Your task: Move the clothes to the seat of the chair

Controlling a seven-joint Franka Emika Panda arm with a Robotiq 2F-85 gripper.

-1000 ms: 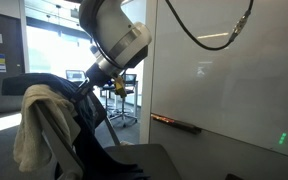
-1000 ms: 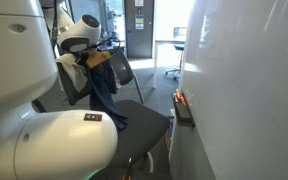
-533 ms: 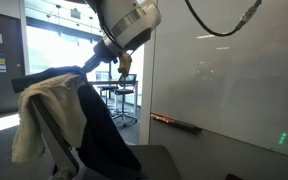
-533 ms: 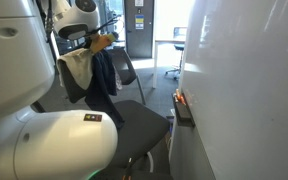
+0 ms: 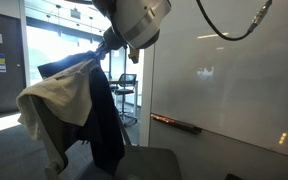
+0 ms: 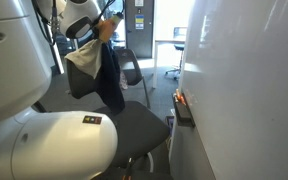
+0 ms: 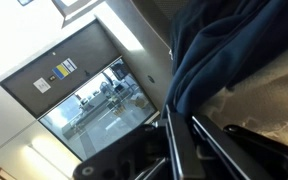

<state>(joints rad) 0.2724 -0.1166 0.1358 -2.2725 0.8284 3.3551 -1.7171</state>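
Observation:
Next, my gripper tilts to point downward and lowers over the dark grey seat (image 6: 134, 123) to release the clothes, since that seat lies below my gripper.
My gripper (image 5: 103, 44) is shut on the clothes and holds them up. The dark navy jacket (image 5: 105, 122) hangs long from it, and the cream-yellow piece (image 5: 56, 98) drapes to the side. The jacket hangs over the dark grey seat of the chair (image 5: 147, 162), and the cream piece lies over the chair back. In an exterior view the gripper (image 6: 105, 24) holds the jacket (image 6: 111, 82) above the seat and the cream piece (image 6: 84, 60) over the chair back. In the wrist view the gripper (image 7: 174, 98) pinches navy fabric (image 7: 220, 48), with pale speckled cloth (image 7: 259, 100) beside it.
A white wall with a marker tray (image 5: 175, 123) stands close by the chair. The white robot body (image 6: 46, 140) fills the near side. Small black wheeled chairs (image 5: 128, 84) stand behind glass, and one (image 6: 134, 72) stands beyond the clothes.
My gripper has risen with the clothes. The jacket and cream piece have come up, but the cream piece still drapes over the chair back.

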